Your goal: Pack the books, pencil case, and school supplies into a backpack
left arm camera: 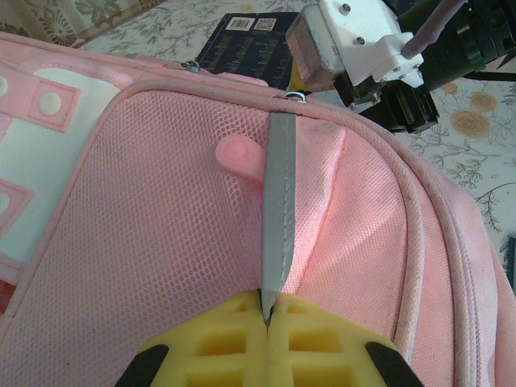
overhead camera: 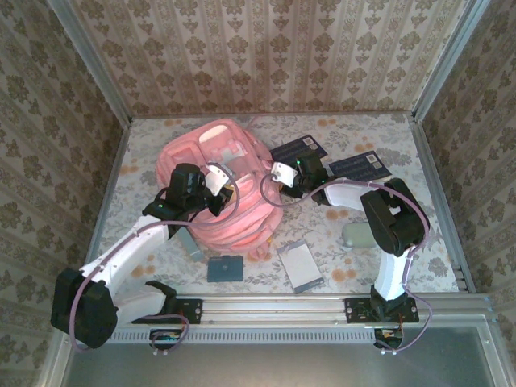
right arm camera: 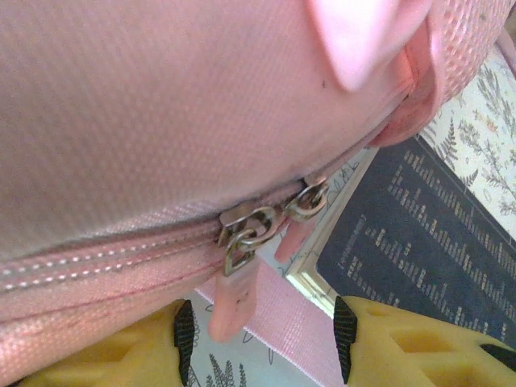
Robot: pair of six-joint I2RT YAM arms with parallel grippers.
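Note:
The pink pull tab (right arm camera: 232,302) hangs between my right gripper's open yellow fingers, so it should next move slightly toward the backpack's zipper and close on the tab.
The pink backpack (overhead camera: 218,165) lies on the left half of the table. My left gripper (left arm camera: 268,314) is shut on a grey strip (left arm camera: 279,193) that runs over the backpack's pink mesh panel (left arm camera: 161,242). At the backpack's right edge my right gripper (right arm camera: 264,343) is open, with two metal zipper sliders (right arm camera: 258,226) and a pink pull tab (right arm camera: 232,302) hanging between its yellow fingers, apart from both pads. Two dark navy books (overhead camera: 300,150) (overhead camera: 359,165) lie behind the right gripper (overhead camera: 280,174). A dark teal rectangle (overhead camera: 225,268) and a silver-framed pale rectangle (overhead camera: 299,266) lie near the front.
A pale grey-green rounded pouch (overhead camera: 355,234) lies by the right arm. A small grey piece (overhead camera: 192,243) rests beside the left arm. A pink strap (right arm camera: 306,322) crosses the flowered tablecloth under the right gripper. Patterned walls close in the table on three sides.

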